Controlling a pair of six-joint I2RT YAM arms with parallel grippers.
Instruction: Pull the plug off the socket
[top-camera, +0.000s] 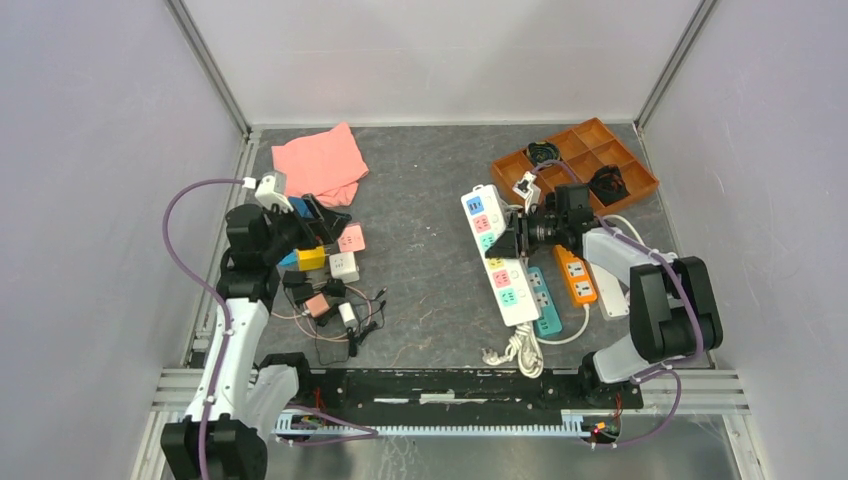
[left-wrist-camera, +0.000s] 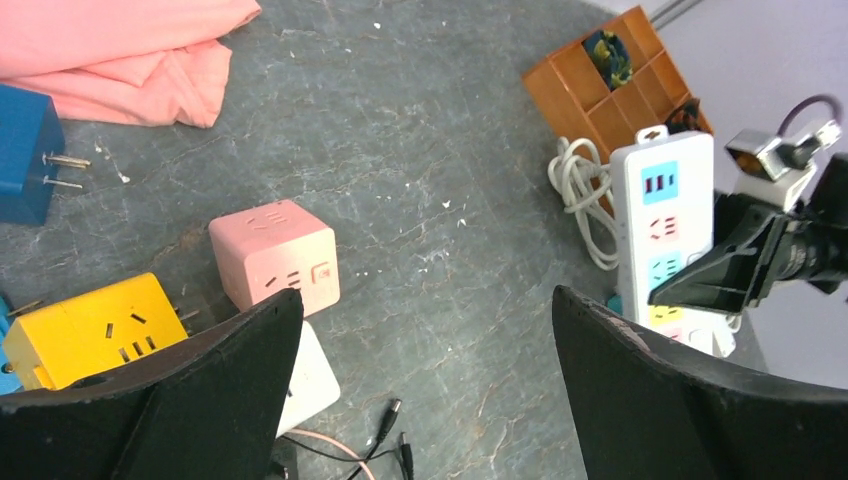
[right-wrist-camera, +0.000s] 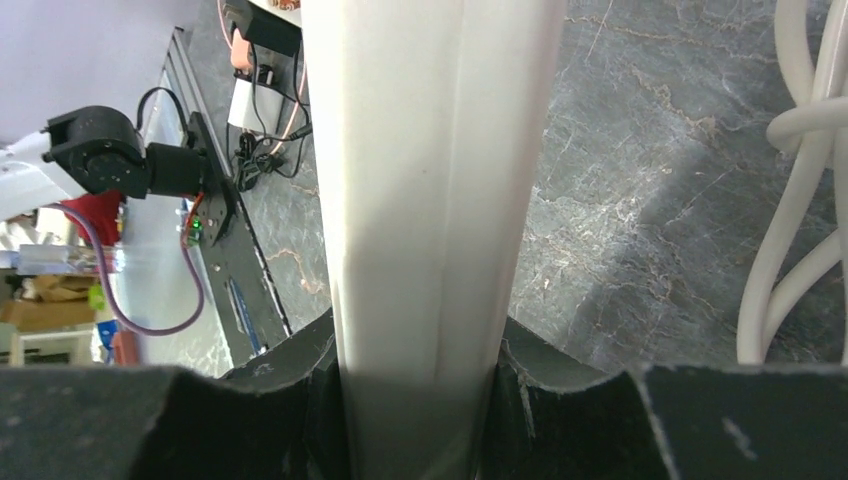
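My right gripper carries the socket outward and left in the top view to clear mat (top-camera: 443, 203) next, then lowers and releases it there.
The socket, a long white power strip (top-camera: 499, 255) with blue, pink and green outlet faces, lies right of centre; it also shows in the left wrist view (left-wrist-camera: 660, 215). Its white cord (top-camera: 520, 352) is coiled at the near end. My right gripper (top-camera: 509, 240) is shut across the strip's middle. In the right wrist view the strip's white side (right-wrist-camera: 430, 150) fills the gap between the fingers (right-wrist-camera: 290, 370). No plug shows clearly; the gripped outlet is hidden by the gripper. My left gripper (top-camera: 335, 222) is open and empty (left-wrist-camera: 425, 300) above the mat, beside a pile of adapters.
Pink (left-wrist-camera: 275, 255), yellow (left-wrist-camera: 95, 340), blue (left-wrist-camera: 25, 150) and white (left-wrist-camera: 310, 380) cube adapters and thin cables (top-camera: 345, 325) lie under the left arm. There is a pink cloth (top-camera: 318, 165), an orange tray (top-camera: 575, 160), a teal strip (top-camera: 543, 300) and an orange strip (top-camera: 577, 277).
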